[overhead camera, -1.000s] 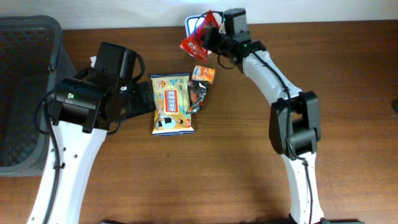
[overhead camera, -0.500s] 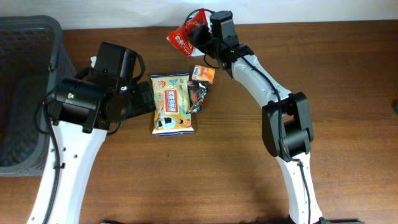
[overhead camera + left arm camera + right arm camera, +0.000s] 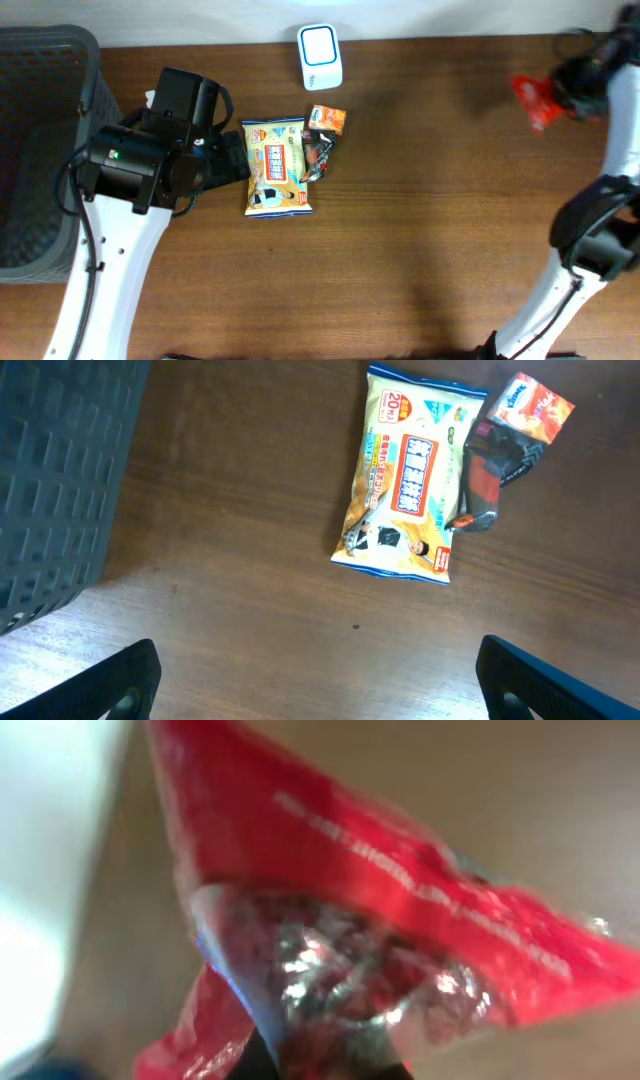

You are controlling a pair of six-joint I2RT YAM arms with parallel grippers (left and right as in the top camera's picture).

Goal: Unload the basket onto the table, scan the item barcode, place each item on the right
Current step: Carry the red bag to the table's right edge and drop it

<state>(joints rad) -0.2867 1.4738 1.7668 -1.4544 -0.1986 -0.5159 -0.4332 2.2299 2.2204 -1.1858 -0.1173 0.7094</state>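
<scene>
The right gripper has bare wood below it and to its right in the overhead view, so it should move that way and back, lower the packet and let it go.
A red foil packet (image 3: 535, 100) hangs at the far right of the table, pinched in my right gripper (image 3: 570, 84), which is shut on it. It fills the right wrist view as a blurred red and silver packet (image 3: 370, 920) and hides the fingertips. The white barcode scanner (image 3: 320, 44) stands at the table's back edge, far to the left of the packet. My left gripper (image 3: 232, 158) hovers open over bare wood just left of a yellow snack pack (image 3: 277, 166). Its fingers (image 3: 120, 685) stand wide apart with nothing between them.
A small orange box (image 3: 328, 119) and a dark red-and-black packet (image 3: 318, 153) lie beside the snack pack (image 3: 407, 488). A grey mesh basket (image 3: 40, 150) stands at the left edge of the table.
My right arm has swung from the scanner at the back centre to the far right, carrying the red packet. The left arm has not moved.
</scene>
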